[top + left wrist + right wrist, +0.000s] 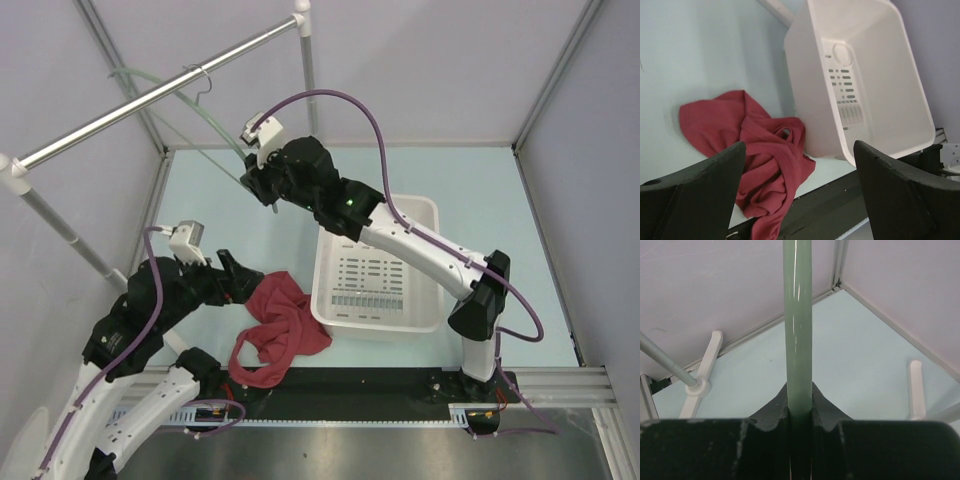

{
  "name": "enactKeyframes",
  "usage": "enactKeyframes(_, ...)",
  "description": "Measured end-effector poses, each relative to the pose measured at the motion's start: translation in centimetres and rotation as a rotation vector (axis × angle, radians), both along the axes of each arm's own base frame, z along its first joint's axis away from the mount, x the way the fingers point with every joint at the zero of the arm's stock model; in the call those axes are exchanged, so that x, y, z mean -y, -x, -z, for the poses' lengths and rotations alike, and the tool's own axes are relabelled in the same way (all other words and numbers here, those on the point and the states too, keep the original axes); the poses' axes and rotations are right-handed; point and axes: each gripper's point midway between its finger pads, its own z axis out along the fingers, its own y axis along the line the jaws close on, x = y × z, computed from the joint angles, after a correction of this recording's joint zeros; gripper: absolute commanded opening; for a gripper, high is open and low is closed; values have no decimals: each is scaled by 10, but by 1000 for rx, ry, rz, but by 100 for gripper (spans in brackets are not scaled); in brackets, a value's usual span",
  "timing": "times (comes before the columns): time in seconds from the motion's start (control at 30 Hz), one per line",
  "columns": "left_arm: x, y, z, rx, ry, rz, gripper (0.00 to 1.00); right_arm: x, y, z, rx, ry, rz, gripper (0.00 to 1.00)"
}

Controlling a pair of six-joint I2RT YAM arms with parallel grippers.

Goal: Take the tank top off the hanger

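The tank top's middle lies below my left gripper and to its right in the top view, so I need to bring the gripper's fingers that way down to pinch raised folds of the tank top.
The dark red tank top (277, 327) lies crumpled on the table, off the hanger, left of the white basket; it also shows in the left wrist view (757, 150). The pale green hanger (200, 125) hangs bare by its hook from the silver rail. My right gripper (252, 180) is shut on the hanger's lower end; the right wrist view shows the green bar (797, 330) clamped between the black fingers (827, 410). My left gripper (240, 278) is open and empty, just above the left edge of the tank top, jaws wide apart.
A white plastic basket (425, 215) stands upright at the table's middle right, seen also in the left wrist view (812, 115). The silver rail (150, 95) runs diagonally at upper left on white stands (700, 385). A black strip (360, 385) edges the near side.
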Motion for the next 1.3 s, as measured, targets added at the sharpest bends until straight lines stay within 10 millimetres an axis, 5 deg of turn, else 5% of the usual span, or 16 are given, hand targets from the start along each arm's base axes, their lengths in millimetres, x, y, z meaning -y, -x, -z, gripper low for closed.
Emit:
enactKeyframes(0.3,9,5,69,-203,-12,-4,89,-3,-5,12,-20,8,-2,2)
enactKeyframes(0.43,9,12,105,-306,0,-33,97,-2,-8,12,-24,-2,3,33)
enactKeyframes(0.6,18,14,122,-360,49,-29,99,-1,-7,16,-44,-5,7,73)
enactKeyframes(0.7,26,15,133,-393,57,-10,99,8,-4,25,-65,11,19,87)
enactKeyframes(0.9,32,17,165,-509,53,-59,99,54,4,31,-98,15,67,90)
enactKeyframes(1.3,29,37,232,-844,-5,-251,97,179,41,-10,-48,-142,199,90)
